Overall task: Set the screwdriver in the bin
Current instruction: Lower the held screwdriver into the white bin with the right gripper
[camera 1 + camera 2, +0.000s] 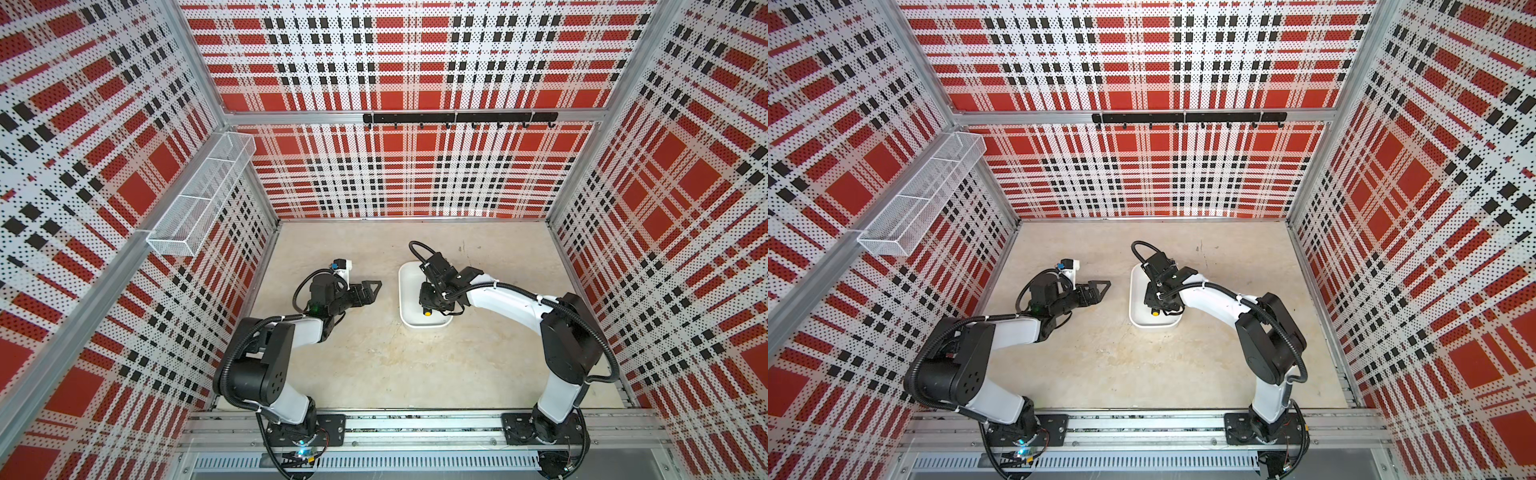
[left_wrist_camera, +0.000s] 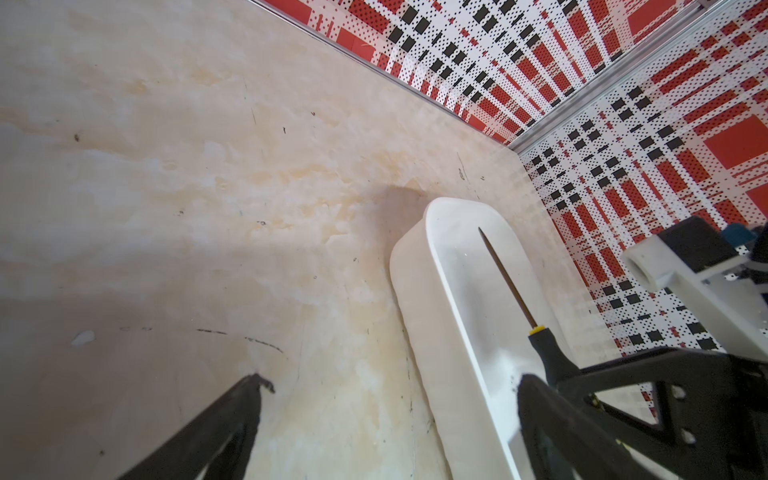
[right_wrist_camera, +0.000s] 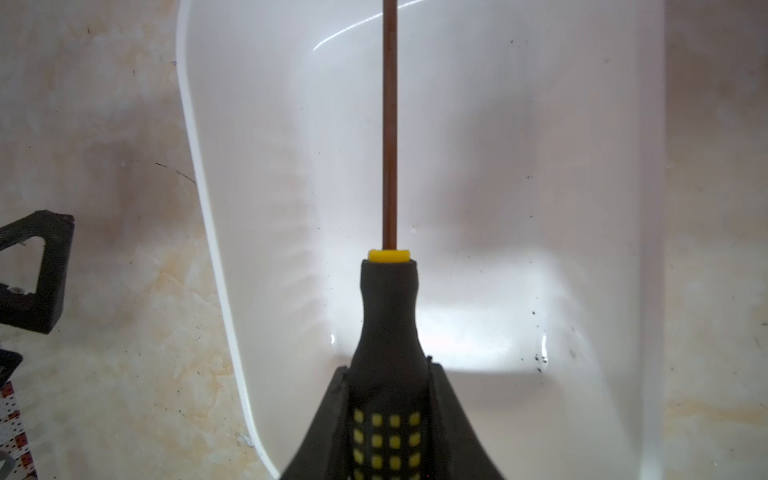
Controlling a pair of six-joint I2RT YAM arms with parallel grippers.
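The handle goes down in my right gripper toward the bin's white bottom (image 3: 460,316) below it for release next, as the screwdriver (image 3: 388,316) already points along the bin.
The white bin (image 1: 405,291) (image 1: 1136,299) stands on the floor right of centre. My right gripper (image 3: 388,370) is shut on the black, yellow-dotted handle of the screwdriver (image 3: 388,316) and holds it lengthways within the bin's outline (image 3: 195,166). The thin shaft points towards the far end. I cannot tell whether it touches the bottom. In both top views only the yellow end cap (image 1: 426,314) (image 1: 1155,313) shows below the wrist. The left wrist view shows the screwdriver (image 2: 509,286) above the bin (image 2: 440,257). My left gripper (image 1: 368,293) (image 1: 1096,293) (image 2: 392,384) hangs open and empty, left of the bin.
A white wire-mesh basket (image 1: 199,195) hangs on the left wall. A black hook rail (image 1: 457,118) runs along the back wall. Plaid walls close in the beige floor (image 1: 374,365) on three sides. My left finger (image 3: 41,270) sits close to the bin's left rim.
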